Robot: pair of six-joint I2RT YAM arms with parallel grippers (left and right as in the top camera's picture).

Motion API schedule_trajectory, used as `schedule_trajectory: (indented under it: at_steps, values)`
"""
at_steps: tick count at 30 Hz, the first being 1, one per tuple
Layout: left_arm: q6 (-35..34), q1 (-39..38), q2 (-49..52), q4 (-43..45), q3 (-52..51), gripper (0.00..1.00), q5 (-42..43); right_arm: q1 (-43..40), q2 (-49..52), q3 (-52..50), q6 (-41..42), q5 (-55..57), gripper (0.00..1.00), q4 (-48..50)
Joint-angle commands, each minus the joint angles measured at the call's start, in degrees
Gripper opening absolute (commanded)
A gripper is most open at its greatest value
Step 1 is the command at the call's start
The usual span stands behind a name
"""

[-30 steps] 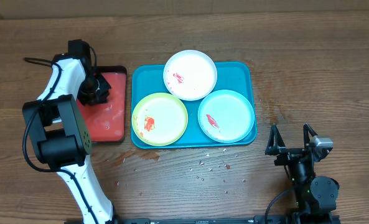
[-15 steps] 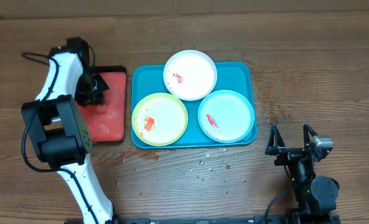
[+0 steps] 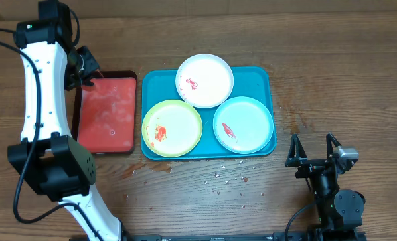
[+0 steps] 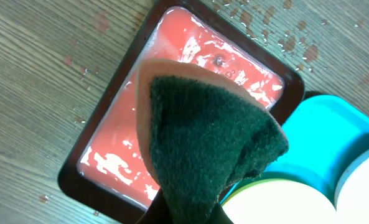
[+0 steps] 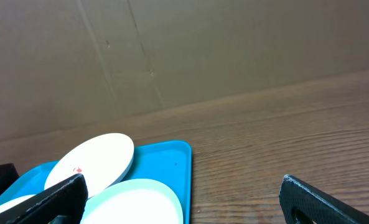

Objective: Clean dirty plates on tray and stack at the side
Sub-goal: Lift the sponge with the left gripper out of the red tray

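Note:
The left gripper will move back over the yellow-green plate [image 3: 172,128] and down beside the plate's red smear to let go of the sponge, because this dirty plate is nearest the red tray.
Three plates lie on the teal tray [image 3: 258,75]: a white plate [image 3: 205,80] at the back, a yellow-green plate [image 3: 172,128] at the front left and a white plate with a light green rim [image 3: 244,125] at the front right. Each has a red smear. My left gripper [image 3: 84,67] hangs above the back left corner of the red tray [image 3: 106,114], shut on a sponge [image 4: 209,143] with a dark green scouring face and an orange body. My right gripper [image 3: 313,148] rests open near the table's front right, nothing between its fingers [image 5: 321,199].
The red tray with a dark rim holds a thin film of foamy water [image 4: 203,56]. Small droplets [image 3: 225,179] dot the wood in front of the teal tray. A cardboard wall [image 5: 172,50] stands behind the table.
My left gripper has closed on the sponge and lifted it off the red tray toward the back left, leaving the tray's surface uncovered. The right arm has not moved.

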Motion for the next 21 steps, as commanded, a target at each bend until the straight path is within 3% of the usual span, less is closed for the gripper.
schedule_trajectory:
  at_steps: [1, 7, 10, 18, 21]
  values:
    - [0.44, -0.5, 0.61, 2.19, -6.25, 0.04, 0.46, -0.33, -0.46, -0.59, -0.42, 0.55, 1.0, 0.35]
    - [0.5, -1.07, 0.83, 16.85, -23.93, 0.04, -0.63, -0.33, -0.46, -0.59, -0.42, 0.55, 1.0, 0.35]
    - [2.01, -0.5, 0.63, 13.79, -22.29, 0.04, -0.61, -0.33, -0.46, -0.59, -0.44, 0.55, 1.0, 0.33]
    - [2.51, -0.59, 0.31, -4.09, -3.78, 0.04, 0.52, -0.33, -0.46, -0.59, -0.42, 0.55, 1.0, 0.35]
    - [2.4, -1.66, 0.33, -4.94, -5.57, 0.04, -0.57, -0.33, -0.46, -0.59, -0.42, 0.55, 1.0, 0.35]
